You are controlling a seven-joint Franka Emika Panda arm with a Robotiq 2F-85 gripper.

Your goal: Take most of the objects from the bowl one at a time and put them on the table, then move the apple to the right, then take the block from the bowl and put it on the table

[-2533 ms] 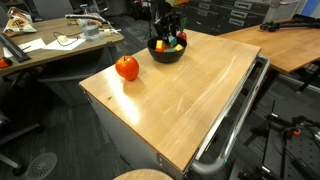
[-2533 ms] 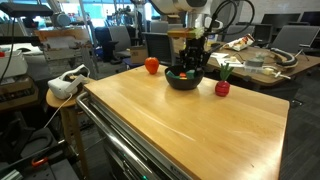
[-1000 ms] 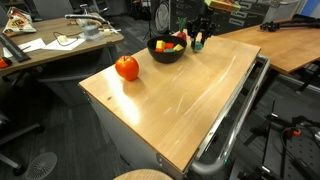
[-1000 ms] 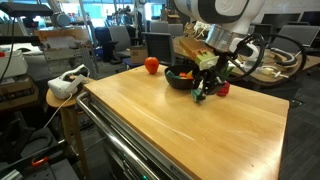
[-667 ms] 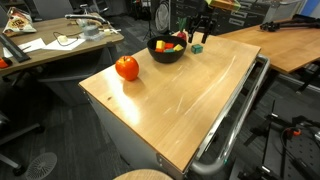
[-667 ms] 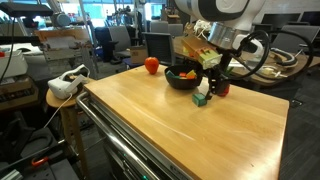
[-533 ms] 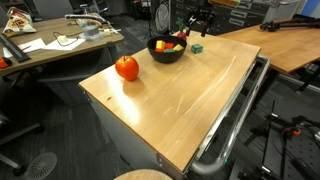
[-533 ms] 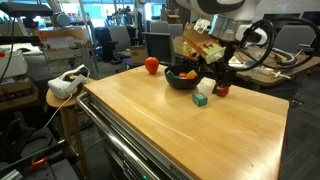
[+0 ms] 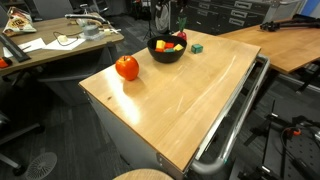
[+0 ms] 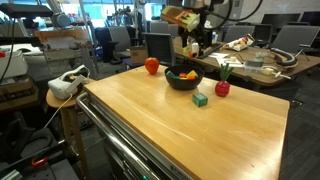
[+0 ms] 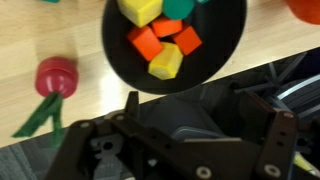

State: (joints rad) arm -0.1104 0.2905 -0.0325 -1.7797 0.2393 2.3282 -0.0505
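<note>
I should move my gripper across the red blocks next and lower its open fingers, because a green block lies below in the bowl, beyond the red blocks.
The black bowl [image 9: 166, 52] [image 10: 183, 80] [image 11: 118, 58] stands at the far end of the wooden table [image 9: 180, 95] [image 10: 180, 125]. It holds several small yellow and orange-red blocks [image 11: 160, 45]. A green block [image 9: 197, 47] [image 10: 200, 99] lies on the table beside the bowl. The red-orange apple [image 9: 126, 68] [image 10: 151, 66] sits on the table some way from the bowl. My gripper [image 10: 193, 44] [image 11: 205, 120] hangs above the bowl's far side, open, with nothing between its fingers.
A red toy with a green stem [image 10: 222, 88] [image 11: 57, 78] lies close to the bowl. A metal rail [image 9: 235, 115] runs along one table edge. A cluttered desk [image 9: 50, 45] stands beyond the apple. A white device [image 10: 65, 82] rests on a stool by the table corner.
The gripper let go of the green block on the table beside the bowl, opened wide, then rose and swung back over the bowl.
</note>
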